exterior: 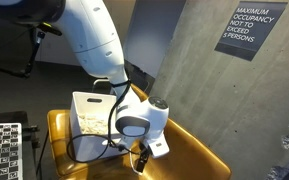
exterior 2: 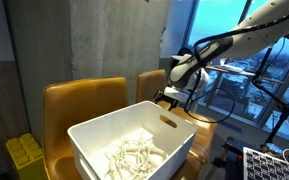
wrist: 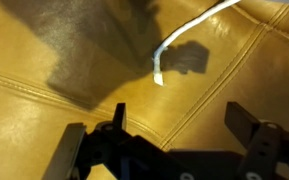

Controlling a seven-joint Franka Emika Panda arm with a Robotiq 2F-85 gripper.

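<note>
My gripper should move over the white piece's near end [wrist: 158, 76], go down to the leather and close, because that end is ahead of my open fingers in the wrist view.
My gripper [wrist: 182, 125] stands open just above a tan leather chair seat [wrist: 74, 60], with nothing between its fingers [wrist: 246, 122]. Ahead of the jaws in the wrist view, a thin white curved strip [wrist: 174, 42] lies on the leather near a stitched seam. In both exterior views the gripper [exterior: 141, 158] [exterior 2: 173, 97] hangs over the chair beside a white bin [exterior: 88, 103] [exterior 2: 94, 135]. The bin holds several pale, cord-like pieces [exterior 2: 132, 157]. The strip shows in the first exterior view.
A second tan chair [exterior 2: 79, 100] stands behind the bin. A concrete wall with a black occupancy sign [exterior: 247, 30] rises behind the seat. A yellow crate [exterior 2: 24, 155] sits on the floor, and a patterned black-and-white panel [exterior: 2, 150] is at the lower corner. Windows [exterior 2: 239, 60] are beyond the arm.
</note>
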